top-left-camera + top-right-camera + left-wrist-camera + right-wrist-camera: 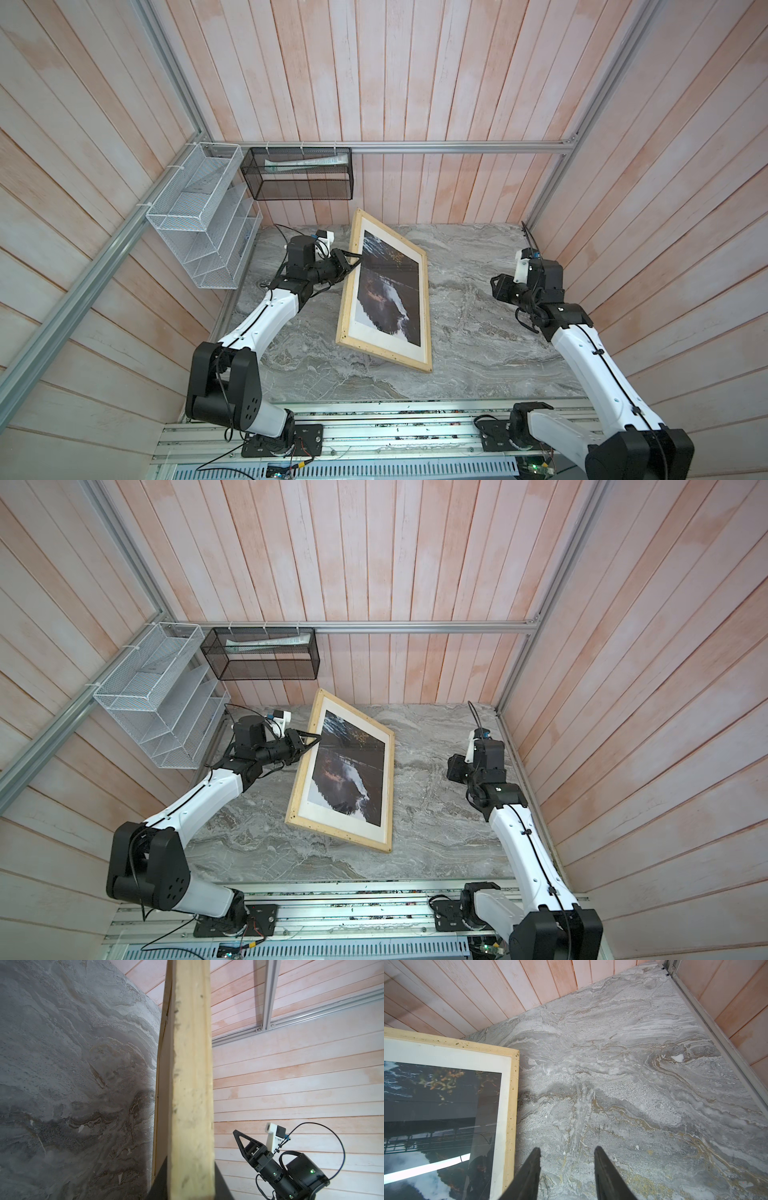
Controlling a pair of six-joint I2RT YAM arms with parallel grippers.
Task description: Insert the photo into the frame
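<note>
My left gripper needs to bring the raised side of the picture frame down to the marble table and let go of it there, because the bare marble is below.
The frame (pixel 346 293) (pixel 300 781) of pale wood stands tilted on the marble table, its left long side raised and its right long side low by the table. The photo (pixel 390 291) (pixel 353 771) sits inside it behind the pane, dark picture and white border facing up. My left gripper (pixel 353 264) (pixel 312 742) is shut on the raised left rail. In the left wrist view that rail (pixel 191 1084) fills the gap between both dark fingers (pixel 161 1185). My right gripper (pixel 494 286) (pixel 566 1159) hangs open and empty over bare marble, to the right of the frame (pixel 512 1105).
A white wire rack (pixel 199 224) and a black mesh basket (pixel 299 174) hang on the walls at the back left. The grey marble tabletop (pixel 478 332) spreads to the right of the frame. An aluminium rail (pixel 374 432) carries both arm bases at the front.
</note>
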